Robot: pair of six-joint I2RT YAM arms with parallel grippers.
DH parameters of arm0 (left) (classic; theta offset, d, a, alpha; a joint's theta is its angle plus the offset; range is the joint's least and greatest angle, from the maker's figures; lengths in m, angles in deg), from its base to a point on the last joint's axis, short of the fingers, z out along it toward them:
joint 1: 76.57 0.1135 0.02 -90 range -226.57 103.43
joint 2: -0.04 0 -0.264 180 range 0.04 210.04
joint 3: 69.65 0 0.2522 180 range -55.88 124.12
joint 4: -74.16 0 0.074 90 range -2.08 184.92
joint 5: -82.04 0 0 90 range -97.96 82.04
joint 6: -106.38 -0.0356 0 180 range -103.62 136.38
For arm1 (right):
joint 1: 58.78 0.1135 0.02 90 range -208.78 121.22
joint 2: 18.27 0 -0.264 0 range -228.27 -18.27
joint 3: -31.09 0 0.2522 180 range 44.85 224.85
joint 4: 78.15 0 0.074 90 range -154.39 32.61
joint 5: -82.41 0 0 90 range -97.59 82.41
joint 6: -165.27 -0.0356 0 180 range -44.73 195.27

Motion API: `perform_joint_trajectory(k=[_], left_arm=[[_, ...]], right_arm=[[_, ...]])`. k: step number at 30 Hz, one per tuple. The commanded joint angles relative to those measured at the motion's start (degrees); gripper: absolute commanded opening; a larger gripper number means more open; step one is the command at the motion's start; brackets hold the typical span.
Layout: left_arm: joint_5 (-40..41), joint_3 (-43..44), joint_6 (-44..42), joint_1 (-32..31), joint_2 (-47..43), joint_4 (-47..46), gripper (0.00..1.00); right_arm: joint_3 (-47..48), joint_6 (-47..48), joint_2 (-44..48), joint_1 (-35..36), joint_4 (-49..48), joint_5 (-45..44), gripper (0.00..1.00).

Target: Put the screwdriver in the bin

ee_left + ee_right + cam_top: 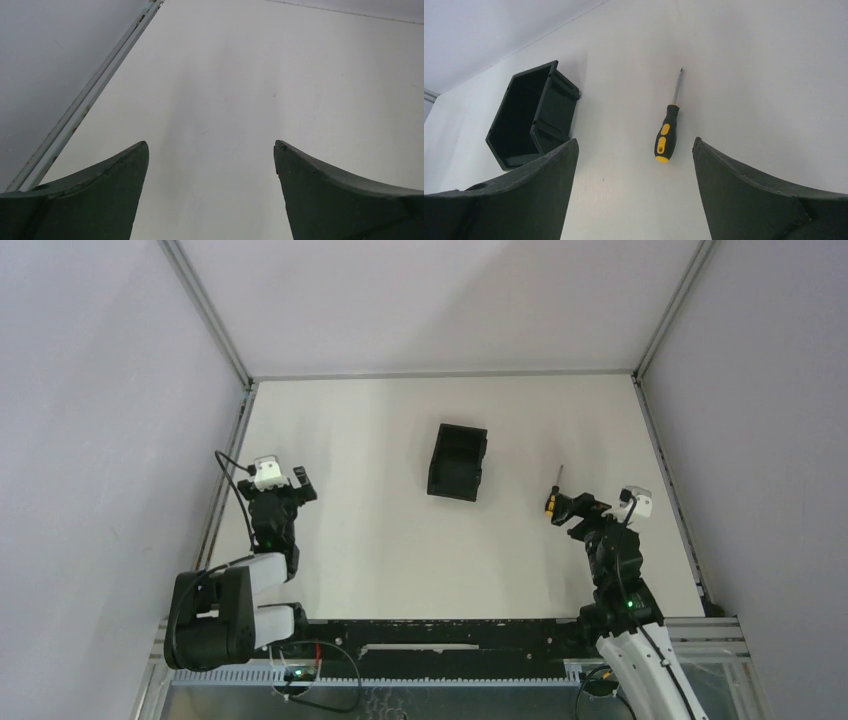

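Note:
The right gripper swings outward next, then lowers onto the handle's end (556, 489) (672, 110) beside the shaft, because the screwdriver lies flat below its open fingers.
The screwdriver (553, 492) lies flat on the white table, right of the bin, its yellow-and-black handle toward me and its thin shaft pointing away. In the right wrist view the screwdriver (665, 134) lies just ahead of my fingertips, slightly right of centre. The black open-topped bin (458, 461) stands at the table's middle; in the right wrist view the bin (531, 117) is at the left. My right gripper (567, 510) is open and empty, just behind the handle, also in its own view (635, 143). My left gripper (300, 482) is open and empty at the left, over bare table (211, 145).
Grey enclosure walls surround the table. A metal frame rail (225, 475) runs along the left edge, close to my left gripper, and shows in the left wrist view (85, 102). Another rail (668, 490) runs along the right edge near my right arm.

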Motion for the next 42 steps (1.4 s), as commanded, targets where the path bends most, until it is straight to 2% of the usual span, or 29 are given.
perform_joint_trajectory(k=[1, 5, 8, 15, 18, 21, 24, 27, 32, 38, 40, 42], left_arm=[[0.66, 2.66, -0.85, -0.34, -0.03, -1.48, 1.0], [0.66, 2.71, -0.79, -0.34, -0.11, -1.48, 1.0], [0.65, 2.66, -0.79, -0.34, -0.01, -1.48, 1.0], [0.66, 2.64, -0.74, -0.34, -0.04, -1.48, 1.0], [0.68, 2.68, -0.79, -0.34, -0.04, -1.48, 1.0], [0.68, 2.66, -0.79, -0.34, -0.03, -1.48, 1.0], [0.72, 2.66, -0.81, -0.34, -0.03, -1.48, 1.0], [0.73, 2.68, -0.79, -0.34, -0.06, -1.48, 1.0], [0.66, 2.66, -0.74, -0.34, -0.03, -1.48, 1.0], [0.65, 2.64, -0.8, -0.34, -0.03, -1.48, 1.0], [0.68, 2.68, -0.74, -0.35, -0.03, -1.48, 1.0], [0.72, 2.64, -0.79, -0.34, -0.03, -1.48, 1.0]], right_arm=[[3.92, 2.17, -0.91, -0.03, -2.54, 0.73, 0.91], [8.42, 6.05, -4.87, -0.03, -7.29, 5.87, 0.88], [15.83, 7.98, -13.22, -0.03, -6.01, 6.82, 0.88], [43.72, 7.64, -38.93, -0.91, 14.49, 3.32, 0.87], [44.79, 5.84, -40.05, -1.66, 12.95, 2.31, 0.88], [47.62, 2.87, -42.9, -7.6, 14.49, 7.81, 0.9], [52.42, 1.86, -51.01, -14.75, 20.27, 13.68, 0.9], [56.1, 3.97, -61.91, -17.9, 24.66, 14.0, 0.87], [59.77, 6.83, -78.27, -17.41, 28.58, 17.39, 0.78], [59.64, 7.7, -90.44, -12.45, 28.54, 12.0, 0.75], [59.37, 7.41, -92.89, -10.63, 28.41, 11.28, 0.69], [58.48, 7.04, -94.06, -10.11, 27.51, 11.94, 0.55]])
